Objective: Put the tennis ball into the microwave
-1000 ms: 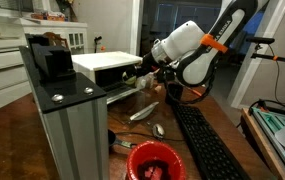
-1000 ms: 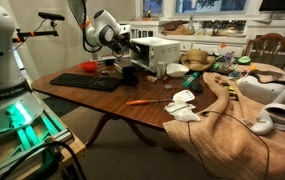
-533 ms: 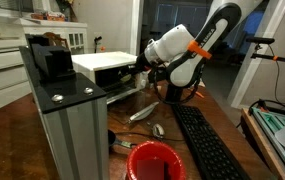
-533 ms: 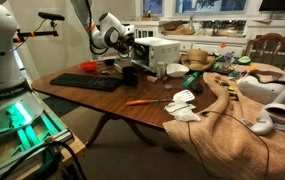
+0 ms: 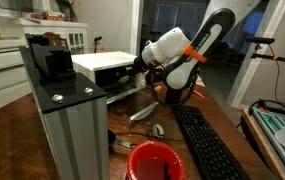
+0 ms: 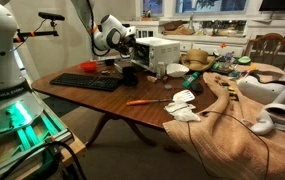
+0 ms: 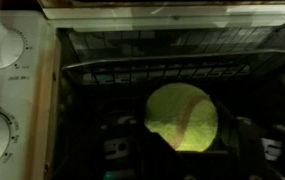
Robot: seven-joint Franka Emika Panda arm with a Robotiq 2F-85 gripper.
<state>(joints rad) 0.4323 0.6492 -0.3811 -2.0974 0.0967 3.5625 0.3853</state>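
Note:
The ball (image 7: 182, 112) is still hovering at the toaster oven's front opening and the toaster oven's dark cavity (image 7: 112, 101) is outward, so next my gripper will push in past the opening and release the ball inside.
In the wrist view the yellow-green tennis ball (image 7: 182, 112) sits between my two dark fingers, and my gripper (image 7: 189, 140) is shut on it. Right behind the ball is the open front of the white toaster oven (image 7: 17, 90), with a dark cavity and wire rack (image 7: 162, 65); its two knobs are at the left. In both exterior views my gripper (image 5: 142, 72) (image 6: 132, 47) is at the front opening of the toaster oven (image 5: 100, 64) (image 6: 162, 48). The ball is hidden only in the second exterior view.
A tall grey metal column with a black top (image 5: 67, 120) stands close to an exterior camera. A red bowl (image 5: 154, 160), a spoon (image 5: 144, 111) and a black keyboard (image 5: 207, 140) (image 6: 87, 82) lie on the wooden table. Brown cloth (image 6: 232, 110) and an orange-handled tool (image 6: 142, 101) lie further off.
The arm has moved the gripper a little closer to the toaster oven's front opening. The ball stays in the gripper.

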